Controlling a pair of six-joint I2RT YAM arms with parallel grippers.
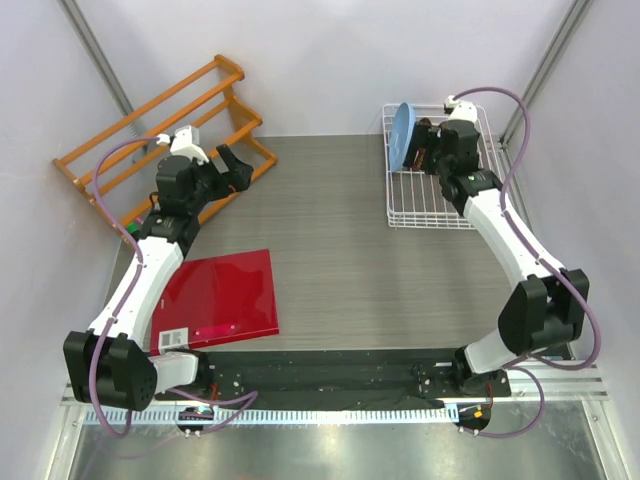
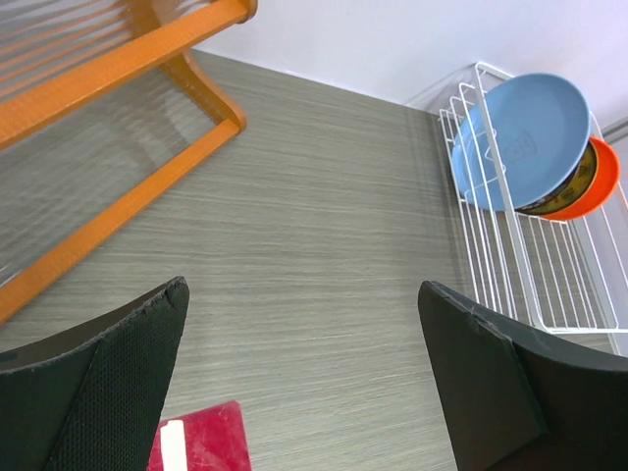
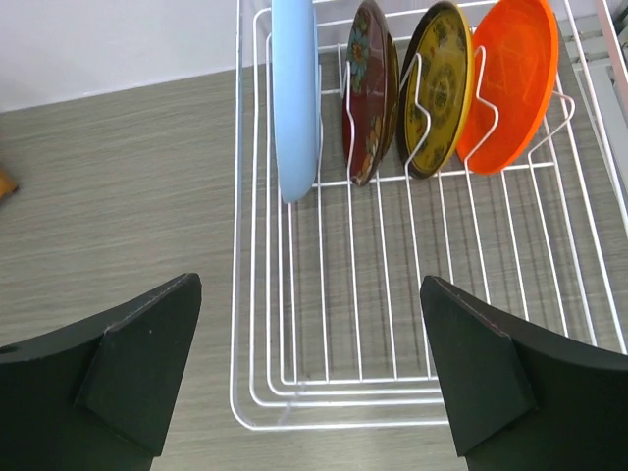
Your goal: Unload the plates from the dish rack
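The light blue plate is the outermost one, farther out than my fingers. My right gripper will move outward, to the left in the top view, and then down to the plate's near rim (image 1: 400, 163) (image 3: 297, 177).
The white wire dish rack (image 1: 431, 225) stands at the back right of the table. Four plates stand upright in its dividers: light blue (image 3: 294, 98), dark red floral (image 3: 365, 88), yellow dark-patterned (image 3: 440, 88) and plain orange (image 3: 510, 83). My right gripper (image 3: 309, 287) is open and empty, hovering over the rack's near part, short of the plates; it also shows in the top view (image 1: 430, 150). My left gripper (image 1: 232, 165) is open and empty at the back left, far from the rack. In the left wrist view the blue plate (image 2: 525, 137) hides most of the others.
An orange wooden slatted rack (image 1: 150, 120) stands at the back left, close behind the left gripper. A flat red square board (image 1: 225, 295) lies near the front left. Grey walls enclose the table on three sides.
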